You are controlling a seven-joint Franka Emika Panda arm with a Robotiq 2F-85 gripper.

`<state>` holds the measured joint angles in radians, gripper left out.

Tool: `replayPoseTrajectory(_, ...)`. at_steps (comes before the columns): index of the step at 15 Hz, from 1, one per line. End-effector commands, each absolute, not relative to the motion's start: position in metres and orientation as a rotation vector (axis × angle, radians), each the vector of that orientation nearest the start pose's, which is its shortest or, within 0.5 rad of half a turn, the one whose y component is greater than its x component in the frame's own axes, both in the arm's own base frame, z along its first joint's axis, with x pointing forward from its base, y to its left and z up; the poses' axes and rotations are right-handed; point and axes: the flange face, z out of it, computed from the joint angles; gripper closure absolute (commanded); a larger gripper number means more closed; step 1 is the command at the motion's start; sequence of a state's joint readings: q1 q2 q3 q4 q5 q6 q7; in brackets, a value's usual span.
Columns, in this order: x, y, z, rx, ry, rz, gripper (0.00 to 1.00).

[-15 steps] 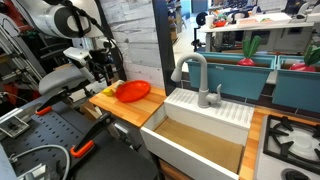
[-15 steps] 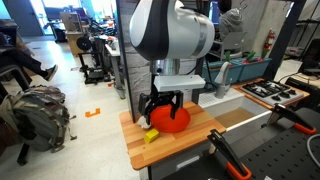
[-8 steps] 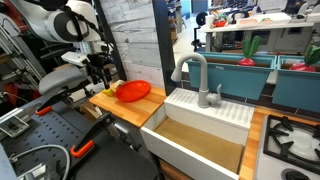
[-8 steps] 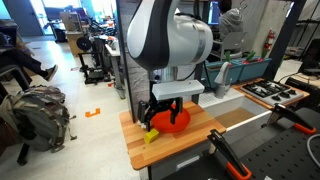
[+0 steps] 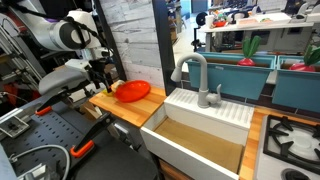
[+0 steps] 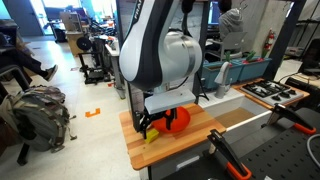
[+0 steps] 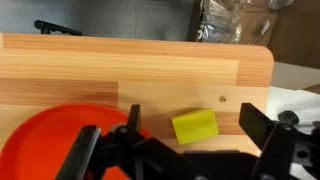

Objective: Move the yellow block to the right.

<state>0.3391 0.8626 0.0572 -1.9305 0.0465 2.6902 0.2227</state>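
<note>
I will move my gripper down next onto the yellow block (image 6: 151,136) (image 7: 194,126) beside the plate's rim and close it on the block's sides. My open fingers are already on either side of the block.
The yellow block (image 7: 194,126) lies on the wooden counter (image 7: 120,65), just beside the rim of the orange-red plate (image 7: 40,140). My gripper (image 7: 193,118) is open and low over the counter. One finger stands on each side of the block, and neither touches it. In an exterior view the gripper (image 6: 150,124) hangs at the counter's outer end with the block (image 6: 151,136) showing yellow under it, next to the plate (image 6: 179,120). From the opposite side the gripper (image 5: 101,76) stands beside the plate (image 5: 132,90), and the block is hard to make out.
A white sink (image 5: 205,128) with a grey faucet (image 5: 196,75) adjoins the counter (image 5: 125,108). A stove top (image 5: 290,138) lies beyond it. A panelled wall (image 5: 130,35) stands behind the counter, whose outer edge is close to the block.
My gripper has come down toward the yellow block. The block and plate have not moved.
</note>
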Motion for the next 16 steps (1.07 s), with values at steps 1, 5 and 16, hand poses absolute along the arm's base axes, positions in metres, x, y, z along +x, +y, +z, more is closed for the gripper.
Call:
replayPoseTrajectory(1, 0.544, 0.229, 0.011, -3.139, -0.180, 0.142, 0.00)
replayPoseTrajectory(5, 0.547, 0.231, 0.001, -3.154, -0.198, 0.133, 0.42)
replayPoseTrajectory(16, 0.528, 0.234, 0.027, -3.145, -0.224, 0.043, 0.77)
